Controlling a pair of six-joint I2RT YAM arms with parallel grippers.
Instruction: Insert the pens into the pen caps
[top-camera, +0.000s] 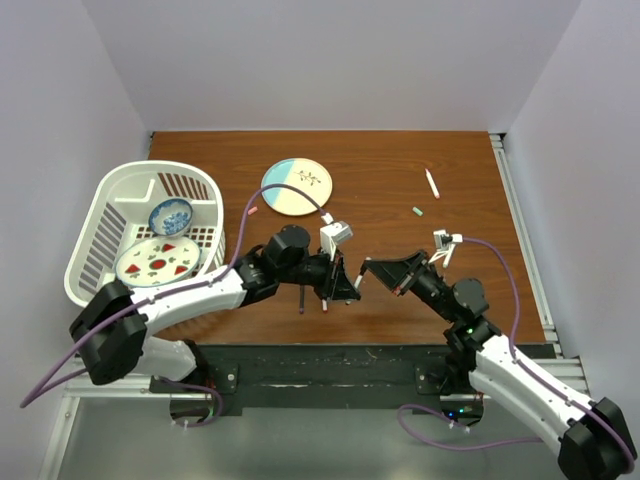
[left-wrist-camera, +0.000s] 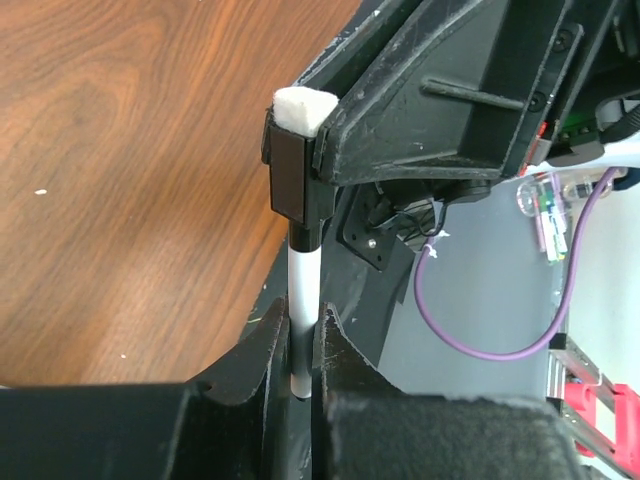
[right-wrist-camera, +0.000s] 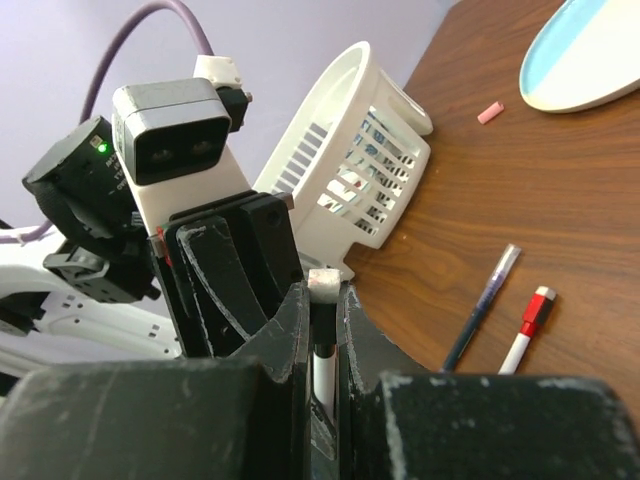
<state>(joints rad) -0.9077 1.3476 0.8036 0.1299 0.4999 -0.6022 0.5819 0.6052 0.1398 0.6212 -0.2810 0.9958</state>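
The white-barrelled pen already has its black cap on, so next I will lower my right gripper and release it on the bare tabletop beside the red-capped pen.
A white-barrelled pen is held above the table between both grippers. My left gripper is shut on its barrel. The black pen cap, with a white end, sits on the pen's far end, and my right gripper is shut on that cap. In the top view the left gripper and right gripper meet at the table's middle front. On the table lie a dark purple pen, a red-capped pen, a white pen, a green cap and a pink cap.
A white basket holding a bowl and a plate stands at the left. A blue and cream plate lies at the back centre. The purple pen and red-capped pen lie just under the left arm.
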